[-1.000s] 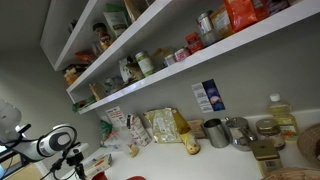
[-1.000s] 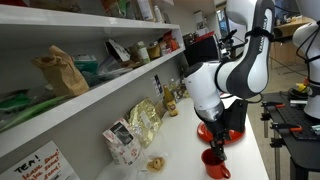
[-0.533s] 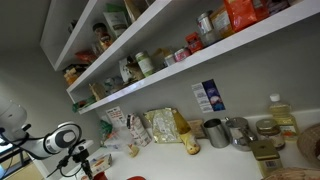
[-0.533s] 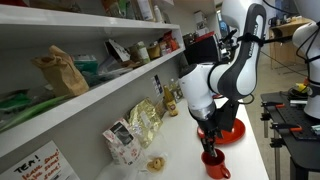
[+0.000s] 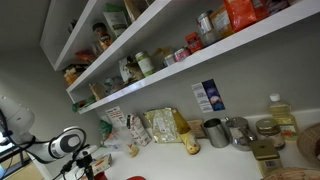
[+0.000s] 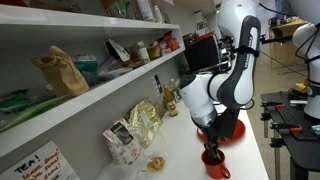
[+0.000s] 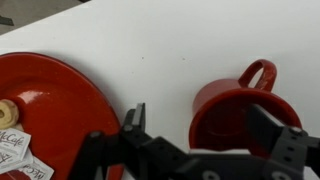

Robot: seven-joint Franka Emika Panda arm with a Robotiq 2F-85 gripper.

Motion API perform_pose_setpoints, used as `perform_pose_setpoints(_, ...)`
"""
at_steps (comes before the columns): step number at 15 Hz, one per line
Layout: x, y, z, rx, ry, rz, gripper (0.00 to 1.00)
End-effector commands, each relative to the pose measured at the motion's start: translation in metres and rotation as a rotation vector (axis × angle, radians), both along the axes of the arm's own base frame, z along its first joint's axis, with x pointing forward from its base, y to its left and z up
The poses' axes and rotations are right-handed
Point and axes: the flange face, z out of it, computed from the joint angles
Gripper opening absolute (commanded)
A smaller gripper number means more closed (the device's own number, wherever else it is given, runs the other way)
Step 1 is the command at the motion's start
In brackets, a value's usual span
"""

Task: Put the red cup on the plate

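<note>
My gripper should move down next onto the red cup's rim by the red plate and close there, because the open fingers hang on both sides of that rim.
The red cup [image 7: 232, 110] has a loop handle and stands upright on the white counter. It also shows in an exterior view [image 6: 215, 164]. The red plate [image 7: 50, 105] lies beside it and holds small packets and a round tan piece; it also shows in an exterior view [image 6: 234, 130]. My gripper [image 7: 200, 128] is open and reaches down to the cup's rim. One finger is outside the cup on the plate side, the other over its far rim. In an exterior view the gripper [image 6: 211, 146] sits right over the cup.
Snack bags [image 6: 145, 122] and bottles stand along the wall under the shelf. Grey metal canisters [image 5: 228, 131] and an oil bottle [image 5: 281, 115] stand on the counter. Loaded shelves [image 5: 150, 60] hang above. A monitor [image 6: 203, 50] is behind the arm.
The arm has come down towards the red cup and shifted slightly along the counter. The cup and plate have not moved.
</note>
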Motion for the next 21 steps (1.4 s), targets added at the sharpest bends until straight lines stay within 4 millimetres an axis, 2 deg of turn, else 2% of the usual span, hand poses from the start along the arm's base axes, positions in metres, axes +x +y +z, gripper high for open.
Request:
perform_pose_setpoints(1,0.008,-0.005,-0.016,-0.016,0.003,-0.029,1.0)
perform_pose_setpoints(5,0.016,-0.018,-0.026,-0.028,0.014,-0.048,1.0)
perform_pose_setpoints(6,0.019,-0.021,-0.029,-0.026,0.016,-0.054,0.75)
perform_pose_setpoints(7,0.02,-0.024,-0.031,-0.027,0.019,-0.061,0.72)
perform_pose_setpoints(9,0.023,-0.028,-0.035,-0.034,0.022,-0.071,0.6)
perform_pose_setpoints(15,0.022,-0.044,-0.04,-0.05,0.033,-0.098,0.12)
perform_pose_setpoints(17,0.021,-0.047,-0.039,-0.052,0.036,-0.103,0.0)
perform_pose_setpoints(21,0.024,-0.049,-0.018,-0.035,0.013,-0.114,0.02)
